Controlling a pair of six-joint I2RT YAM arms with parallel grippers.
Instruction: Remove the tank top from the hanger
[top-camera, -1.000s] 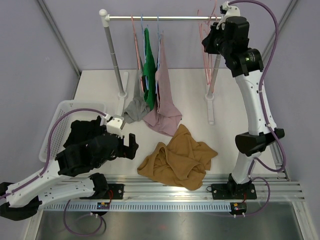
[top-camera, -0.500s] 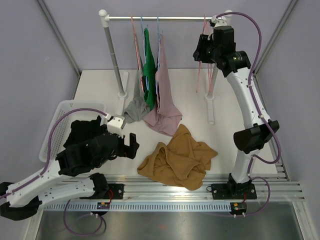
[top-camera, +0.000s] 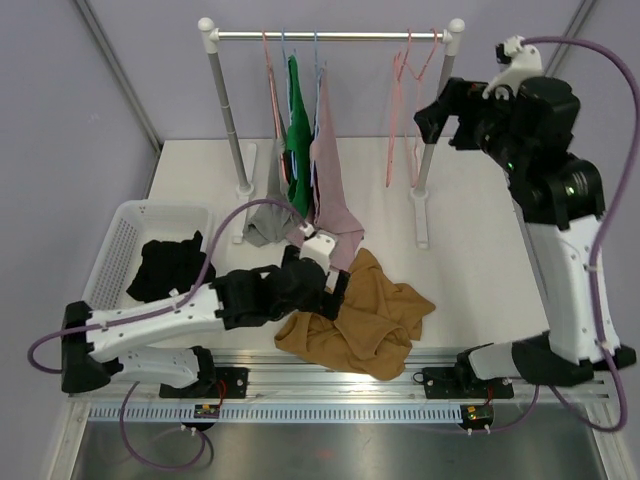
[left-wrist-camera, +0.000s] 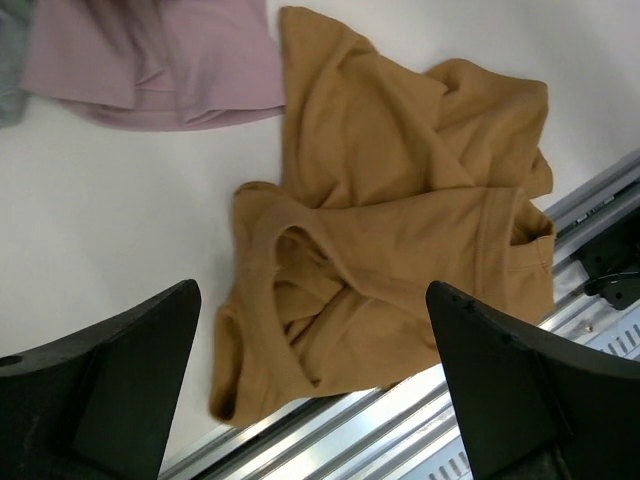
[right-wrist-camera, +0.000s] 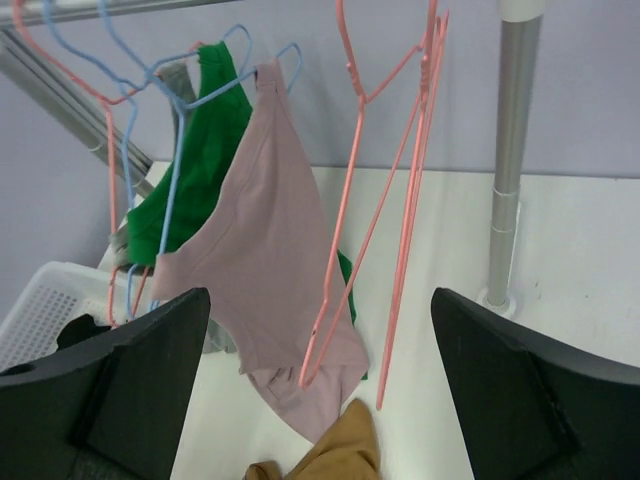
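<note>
The mustard tank top's middle fold is below my left gripper and to its right in the top view, so I need to move the gripper down and across onto it.
A mustard tank top (top-camera: 355, 320) lies crumpled on the table near the front rail, off any hanger; the left wrist view also has the mustard tank top (left-wrist-camera: 390, 240). My left gripper (top-camera: 325, 283) hovers open just above its left edge, and nothing sits between the fingers (left-wrist-camera: 100, 390). Empty pink hangers (top-camera: 408, 100) hang at the right end of the rack rail (top-camera: 330, 36). My right gripper (top-camera: 440, 108) is open, to the right of them and apart. A mauve tank top (right-wrist-camera: 265, 230) and a green one (top-camera: 268, 215) hang on blue hangers (right-wrist-camera: 200, 80), and a grey one on a pink hanger.
A white basket (top-camera: 130, 212) at the left holds a black garment (top-camera: 170, 265). The rack's right post (top-camera: 428, 150) stands close to my right gripper, its left post (top-camera: 228, 120) by the hanging clothes. The metal front rail (left-wrist-camera: 590, 210) runs just beyond the mustard cloth.
My right gripper has opened, let go of a pink hanger left on the rail, and drawn back to the right. My left arm swung right from the basket to above the mustard tank top.
</note>
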